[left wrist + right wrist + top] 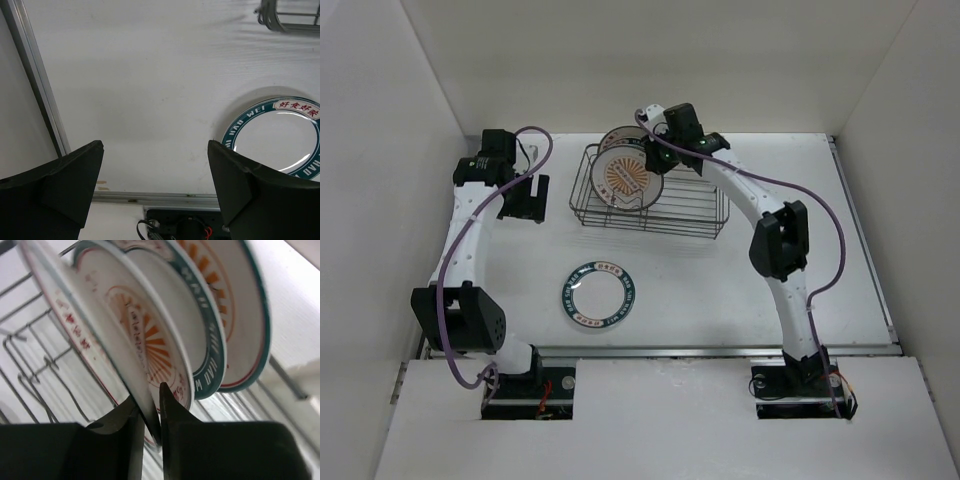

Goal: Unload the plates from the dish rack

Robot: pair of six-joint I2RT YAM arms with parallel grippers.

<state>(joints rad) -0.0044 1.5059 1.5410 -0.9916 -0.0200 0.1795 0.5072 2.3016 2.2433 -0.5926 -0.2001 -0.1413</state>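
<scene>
My right gripper lifts clear of the rack (pixel 692 216) next, comes back, lowers and releases, since empty tabletop beside the flat teal-rimmed plate lies behind and below it.
The dark wire dish rack (pixel 692 216) stands at the back middle of the table, with several plates (pixel 628 178) upright at its left end. My right gripper (pixel 656 160) reaches in from the right. In the right wrist view my right gripper (pixel 152 410) is shut on the rim of the nearest plate (pixel 85 325), white with red lettering. Behind it stand an orange sunburst plate (pixel 150 345) and a teal-rimmed plate (pixel 207 335). Another teal-rimmed plate (pixel 598 293) lies flat on the table and shows in the left wrist view (pixel 280 135). My left gripper (pixel 525 200) hangs open and empty left of the rack, also seen in its wrist view (pixel 155 145).
White walls enclose the table on the left, back and right. A metal rail (pixel 150 196) runs along the near edge, with the arm bases (pixel 525 385) in front of it. A corner of the rack (pixel 287 17) shows in the left wrist view.
</scene>
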